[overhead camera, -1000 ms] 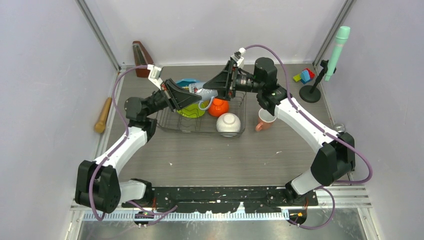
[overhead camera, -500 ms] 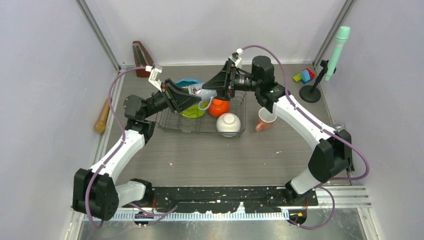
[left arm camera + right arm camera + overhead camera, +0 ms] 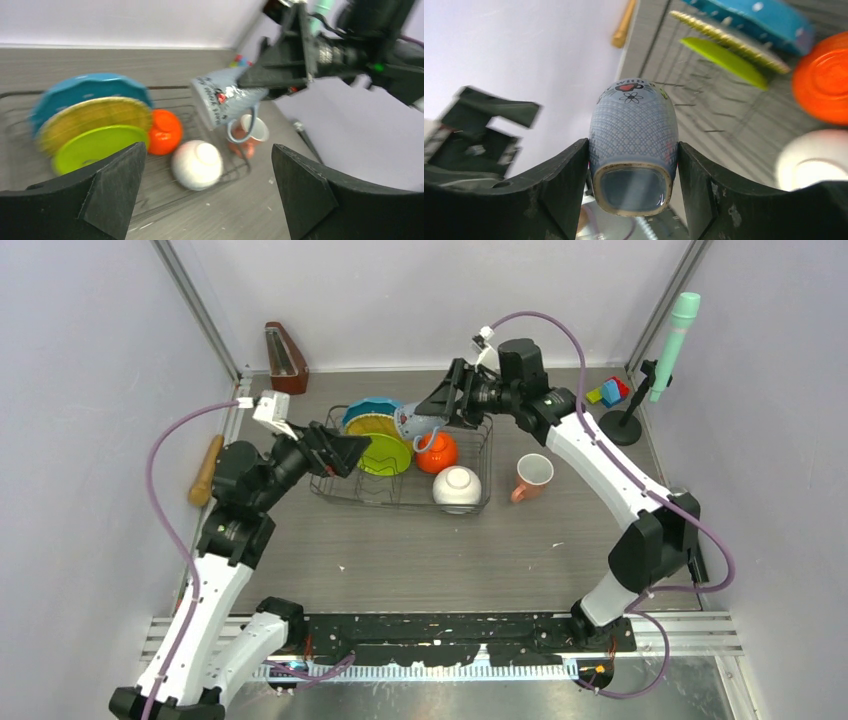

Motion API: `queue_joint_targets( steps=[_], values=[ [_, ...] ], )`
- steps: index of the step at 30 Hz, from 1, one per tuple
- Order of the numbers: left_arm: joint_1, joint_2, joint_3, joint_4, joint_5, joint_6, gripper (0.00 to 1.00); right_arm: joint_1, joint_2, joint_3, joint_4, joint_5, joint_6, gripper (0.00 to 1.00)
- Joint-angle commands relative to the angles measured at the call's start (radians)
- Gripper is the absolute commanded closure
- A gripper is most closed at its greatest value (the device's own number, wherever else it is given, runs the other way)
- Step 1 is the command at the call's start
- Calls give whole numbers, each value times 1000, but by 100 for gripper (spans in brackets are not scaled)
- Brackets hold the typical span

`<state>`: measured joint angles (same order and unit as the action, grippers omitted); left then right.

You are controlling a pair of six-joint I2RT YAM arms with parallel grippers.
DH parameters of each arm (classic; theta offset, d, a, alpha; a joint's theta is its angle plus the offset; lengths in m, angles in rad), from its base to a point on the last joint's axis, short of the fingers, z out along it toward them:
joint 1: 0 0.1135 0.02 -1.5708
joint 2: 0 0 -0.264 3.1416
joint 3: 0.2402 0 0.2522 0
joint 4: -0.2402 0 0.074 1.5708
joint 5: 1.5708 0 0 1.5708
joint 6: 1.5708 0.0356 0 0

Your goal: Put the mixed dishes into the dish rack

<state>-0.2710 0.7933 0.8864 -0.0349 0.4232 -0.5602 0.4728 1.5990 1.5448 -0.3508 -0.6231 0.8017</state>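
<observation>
The empty near rack corner (image 3: 338, 486) is below my right gripper, to the left in the top view. My right gripper needs to swing down that way next and release the cup (image 3: 417, 424).
My right gripper (image 3: 436, 412) is shut on the small pale grey-blue cup (image 3: 417, 424), holding it tilted above the dish rack (image 3: 398, 503); in the right wrist view the cup (image 3: 633, 135) sits squeezed between both fingers. My left gripper (image 3: 340, 451) stands open and empty at the rack's left side. In the rack stand the blue dotted plate (image 3: 371, 407), the yellow-orange plate (image 3: 373, 423) and the lime green plate (image 3: 386, 454), with the orange bowl (image 3: 437, 453) and the white bowl (image 3: 456, 487) upside down beside them. The pink mug (image 3: 531, 477) stands on the table right of the rack.
A wooden rolling pin (image 3: 207, 470) lies along the left wall. A brown wooden wedge-shaped object (image 3: 285, 358) stands at the back left. Coloured toy blocks (image 3: 608, 392) and a mint green object on a black stand (image 3: 671, 345) are at the back right.
My left gripper has opened, let go of the cup and drawn back to the left of the rack. The right gripper keeps the cup and has shifted slightly back.
</observation>
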Motion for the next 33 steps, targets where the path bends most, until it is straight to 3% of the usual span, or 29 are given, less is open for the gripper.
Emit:
queue_joint_targets(
  steps=[1,5,9,16,33],
  values=[
    [1,-28,131,-455,-444,152,0,68,79,149,-125,193,-290,100],
    [2,3,165,-602,-640,157,0,144,176,257,-158,231,-418,100],
    [39,24,145,-672,-693,148,0,238,260,357,-198,322,-573,100],
    [298,21,42,-662,-484,71,1,334,403,496,-189,299,-687,100],
    [449,96,-41,-660,-345,-144,4,431,614,719,-263,341,-1070,100]
  ],
)
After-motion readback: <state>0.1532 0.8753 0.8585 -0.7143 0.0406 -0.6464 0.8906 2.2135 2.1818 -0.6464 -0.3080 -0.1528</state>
